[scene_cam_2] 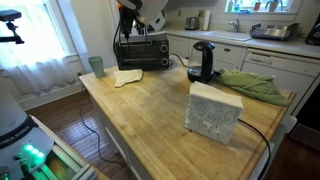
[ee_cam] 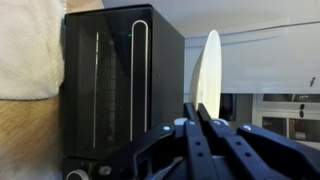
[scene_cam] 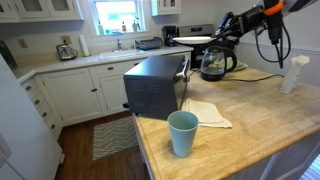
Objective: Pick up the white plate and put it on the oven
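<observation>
I will move my gripper outward and down to set the still-hanging plate on the oven's flat top [scene_cam: 158, 66] [ee_cam: 168, 70] and let go of the plate's rim, because the oven's top is below and outward of it.
My gripper [ee_cam: 197, 116] is shut on the rim of the white plate [ee_cam: 207, 68], which shows edge-on in the wrist view. In an exterior view the plate [scene_cam: 194, 40] hangs roughly level from the gripper [scene_cam: 214, 39], above and just beyond the far end of the black oven [scene_cam: 155, 85]. The oven's glass front [ee_cam: 120, 85] fills the wrist view beside the plate. In the exterior view from the opposite side, the arm and gripper [scene_cam_2: 135, 14] hold the plate [scene_cam_2: 156, 19] above the oven [scene_cam_2: 141, 50].
A teal cup [scene_cam: 182, 133] and a cream napkin [scene_cam: 206, 112] lie on the wooden counter [scene_cam: 260, 125] in front of the oven. A black glass kettle [scene_cam: 215, 64] stands behind it, with a green cloth [scene_cam_2: 252, 85] and a white box [scene_cam_2: 214, 113] nearby.
</observation>
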